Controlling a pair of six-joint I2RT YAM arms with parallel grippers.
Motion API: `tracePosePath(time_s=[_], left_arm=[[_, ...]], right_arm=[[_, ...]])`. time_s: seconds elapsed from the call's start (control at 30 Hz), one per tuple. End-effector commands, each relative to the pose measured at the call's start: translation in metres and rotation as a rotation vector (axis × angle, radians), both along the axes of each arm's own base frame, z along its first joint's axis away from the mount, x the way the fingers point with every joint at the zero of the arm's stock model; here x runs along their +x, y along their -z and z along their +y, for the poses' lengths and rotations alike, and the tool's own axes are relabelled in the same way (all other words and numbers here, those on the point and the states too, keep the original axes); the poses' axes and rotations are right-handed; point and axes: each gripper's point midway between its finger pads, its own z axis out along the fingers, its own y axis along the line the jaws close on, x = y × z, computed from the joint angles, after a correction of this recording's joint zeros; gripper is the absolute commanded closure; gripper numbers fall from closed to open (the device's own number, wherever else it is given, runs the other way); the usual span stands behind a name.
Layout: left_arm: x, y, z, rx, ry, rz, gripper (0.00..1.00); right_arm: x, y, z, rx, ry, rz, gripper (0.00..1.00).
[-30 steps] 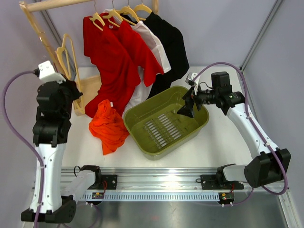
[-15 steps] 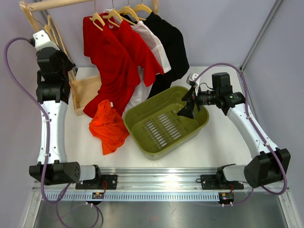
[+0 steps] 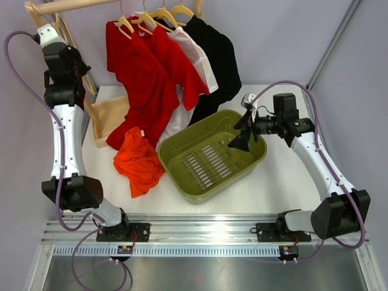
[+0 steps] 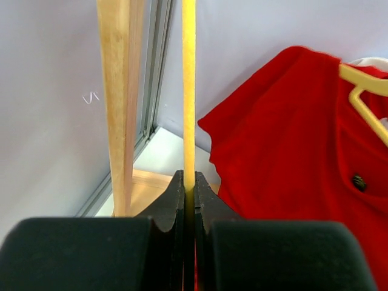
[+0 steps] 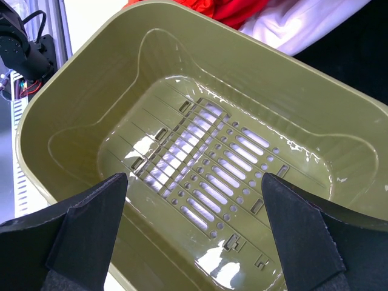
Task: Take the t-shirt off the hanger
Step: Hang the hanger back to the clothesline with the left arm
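Observation:
My left gripper should move slightly toward the red t-shirt (image 4: 285, 145) and open away from the thin edge of the bare hanger, because the orange t-shirt (image 3: 139, 160) is lying on the tabletop.
An orange t-shirt (image 3: 139, 160) lies crumpled on the table, left of the basket, off any hanger. My left gripper (image 3: 74, 63) is raised at the back left by the rack's post, shut on the thin edge of a bare pale hanger (image 4: 188, 103). A red t-shirt (image 4: 285, 145) hangs to its right on another pale hanger (image 4: 364, 97). My right gripper (image 3: 241, 136) stands wide open over the green basket, nothing between its fingers (image 5: 91, 224).
On the wooden rack rail (image 3: 73, 6) hang red (image 3: 148, 79), white (image 3: 197, 57) and black (image 3: 215, 54) shirts. The rack's post (image 4: 118, 91) and wooden base (image 3: 109, 118) are at the left. The olive basket (image 3: 176, 182), seen close in the right wrist view (image 5: 91, 73), holds nothing.
My left arm has swung up and back toward the rack's left end, carrying the bare hanger. The right arm has barely moved.

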Motion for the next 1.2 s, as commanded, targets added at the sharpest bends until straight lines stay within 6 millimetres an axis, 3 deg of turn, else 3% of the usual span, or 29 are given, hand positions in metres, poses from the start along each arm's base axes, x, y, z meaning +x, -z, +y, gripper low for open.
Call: tracePosePath(time_s=[0.0,0.17,0.3,0.4,0.43,0.5,0.53,0.63,0.67,0.73,0.8,0.83,0.87,0.93,0.97,1.0,1.07,1.1,1.17], left_arm=[[0.011,-0.020,0.000,-0.015,0.027,-0.070,1.00],[0.026,0.000,-0.002,-0.031,0.055,-0.022,1.00],[0.026,0.012,-0.004,-0.042,0.066,0.001,1.00],[0.017,0.005,-0.008,-0.040,0.080,-0.021,0.84],[0.014,0.007,-0.009,-0.043,0.083,-0.017,0.66],[0.003,-0.003,-0.015,-0.040,0.106,-0.042,0.49],[0.000,0.000,-0.017,-0.045,0.115,-0.036,0.42],[-0.020,-0.008,-0.024,-0.060,0.151,-0.065,0.28],[-0.026,-0.011,-0.027,-0.063,0.163,-0.075,0.18],[-0.045,-0.022,-0.031,-0.057,0.167,-0.102,0.11],[-0.058,-0.014,-0.037,-0.065,0.190,-0.084,0.05],[-0.076,-0.025,-0.041,-0.055,0.195,-0.112,0.02],[-0.080,-0.007,-0.043,-0.067,0.198,-0.077,0.01],[-0.098,0.003,-0.047,-0.070,0.194,-0.066,0.01],[-0.120,-0.004,-0.052,-0.064,0.197,-0.101,0.01],[-0.124,0.024,-0.053,-0.086,0.195,-0.052,0.01],[-0.141,0.039,-0.063,-0.121,0.219,-0.052,0.01],[-0.154,0.064,-0.068,-0.152,0.223,-0.025,0.01],[-0.167,0.092,-0.081,-0.226,0.250,-0.001,0.01]], right_arm=[[-0.001,-0.010,-0.003,0.026,-0.011,-0.043,0.01],[0.001,-0.010,-0.007,0.034,-0.003,-0.041,0.01],[0.001,-0.009,-0.009,0.038,-0.004,-0.040,0.01],[0.000,-0.008,-0.009,0.040,-0.012,-0.038,0.00],[-0.001,-0.008,-0.009,0.041,-0.017,-0.040,0.01],[-0.002,-0.007,-0.009,0.043,-0.024,-0.040,0.01],[-0.004,-0.008,-0.009,0.045,-0.029,-0.044,0.01],[-0.005,-0.009,-0.010,0.041,-0.038,-0.061,0.01],[-0.005,-0.008,-0.011,0.039,-0.039,-0.064,0.00],[-0.005,-0.008,-0.013,0.035,-0.035,-0.071,0.01],[-0.003,-0.007,-0.015,0.030,-0.026,-0.072,0.01],[-0.003,-0.008,-0.016,0.028,-0.027,-0.079,0.01],[-0.003,-0.009,-0.017,0.028,-0.024,-0.084,0.00],[-0.003,-0.008,-0.018,0.023,-0.023,-0.091,0.00],[-0.003,-0.008,-0.019,0.022,-0.024,-0.094,0.01],[-0.003,-0.009,-0.019,0.020,-0.022,-0.097,0.01],[-0.003,-0.010,-0.020,0.016,-0.017,-0.108,0.01],[-0.002,-0.011,-0.021,0.013,-0.011,-0.113,0.00],[0.001,-0.013,-0.022,0.009,-0.002,-0.116,0.01]])
